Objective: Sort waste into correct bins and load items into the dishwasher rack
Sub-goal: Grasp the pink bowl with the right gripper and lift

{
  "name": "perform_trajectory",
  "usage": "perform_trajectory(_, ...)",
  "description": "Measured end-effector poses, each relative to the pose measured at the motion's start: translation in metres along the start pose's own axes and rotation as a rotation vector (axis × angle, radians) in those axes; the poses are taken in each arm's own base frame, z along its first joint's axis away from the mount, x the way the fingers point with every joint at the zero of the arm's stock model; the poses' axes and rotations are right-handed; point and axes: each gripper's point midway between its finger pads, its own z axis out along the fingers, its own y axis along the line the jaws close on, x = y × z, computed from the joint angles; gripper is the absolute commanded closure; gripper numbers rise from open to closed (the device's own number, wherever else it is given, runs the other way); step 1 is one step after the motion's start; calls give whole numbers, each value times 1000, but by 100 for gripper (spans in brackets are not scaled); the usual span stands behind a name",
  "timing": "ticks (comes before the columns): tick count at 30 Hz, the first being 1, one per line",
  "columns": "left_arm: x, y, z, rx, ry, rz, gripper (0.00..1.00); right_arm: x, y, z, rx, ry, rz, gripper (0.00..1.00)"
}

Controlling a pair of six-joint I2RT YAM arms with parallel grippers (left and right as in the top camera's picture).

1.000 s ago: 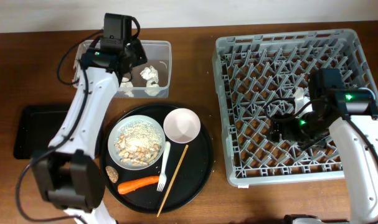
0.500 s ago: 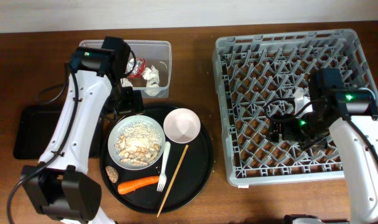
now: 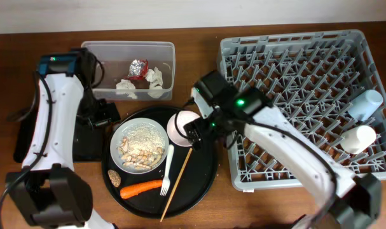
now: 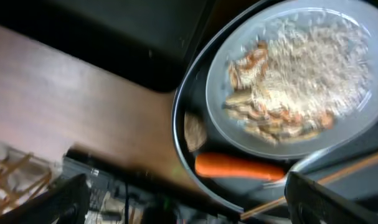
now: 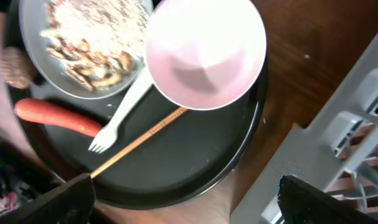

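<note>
My right gripper lowers outward onto the empty pale pink bowl's rim by the grey rack [image 5: 263, 55] next and closes, as it's clear of fork and chopstick.
My left gripper [image 3: 103, 116] hangs open and empty at the round tray's left edge, beside the white plate [image 3: 140, 146] of rice-like scraps [image 4: 301, 74]. My right gripper [image 3: 194, 132] stands open, holding nothing, just right of the pale pink bowl [image 3: 183, 127] [image 5: 204, 53]. On the round tray lie a white fork [image 3: 167, 170], a chopstick [image 3: 177, 184], an orange carrot [image 3: 142, 188] and a brown lump [image 3: 114, 177]. The clear tub [image 3: 91, 48] holds napkins [image 3: 156, 77] and a foil wrapper [image 3: 138, 67]. In the grey rack [image 3: 288, 44], at the right, are a blue cup [image 3: 367, 103] and a cream cup [image 3: 360, 137].
A shallow black rectangular tray [image 3: 30, 137] lies at the far left, partly under my left arm. The round black tray [image 3: 205, 172] sits between it and the rack. My right arm stretches across the rack's front left corner.
My left arm swung from the clear tub down to the round tray's left edge and opened; the foil wrapper now lies in the tub. My right arm crossed from the rack to the pink bowl.
</note>
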Motion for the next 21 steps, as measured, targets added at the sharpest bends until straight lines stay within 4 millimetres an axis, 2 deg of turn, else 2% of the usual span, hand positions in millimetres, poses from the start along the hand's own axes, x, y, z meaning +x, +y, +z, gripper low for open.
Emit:
perform_trajectory(1, 11, 4, 19, -20, 48, 1, 1, -7, -3, 18, 8, 21, 6, 2)
perform_trajectory(2, 11, 6, 32, -4, 20, -14, 1, -16, -4, 24, 17, 2, 4, 2)
perform_trajectory(3, 20, 12, 42, 5, 19, -33, 1, -21, -9, 29, 43, -8, 8, 2)
perform_trajectory(4, 35, 29, 52, 28, 7, -92, 1, -24, -18, 38, 86, -4, 25, 2)
perform_trajectory(7, 39, 49, 53, 100, -61, -204, 1, -28, -35, 76, 160, 34, 80, 7)
perform_trajectory(8, 38, 51, 53, 108, -68, -216, 1, -27, -41, 90, 180, 52, 104, 8)
perform_trajectory(9, 38, 50, 53, 111, -69, -217, 1, -29, -42, 95, 183, 47, 116, 14)
perform_trajectory(12, 37, 50, 53, 113, -75, -217, 1, -28, -51, 117, 217, 67, 157, 21)
perform_trajectory(15, 37, 50, 53, 116, -74, -217, 1, -26, -60, 123, 265, 70, 200, 35)
perform_trajectory(17, 37, 50, 53, 115, -74, -217, 1, -23, -64, 133, 284, 87, 233, 49)
perform_trajectory(18, 37, 50, 53, 115, -74, -217, 1, -20, -66, 136, 290, 97, 238, 50)
perform_trajectory(20, 37, 50, 53, 115, -74, -217, 1, -19, -67, 138, 293, 101, 246, 67)
perform_trajectory(21, 37, 50, 53, 116, -74, -217, 1, -19, -67, 138, 296, 101, 249, 69)
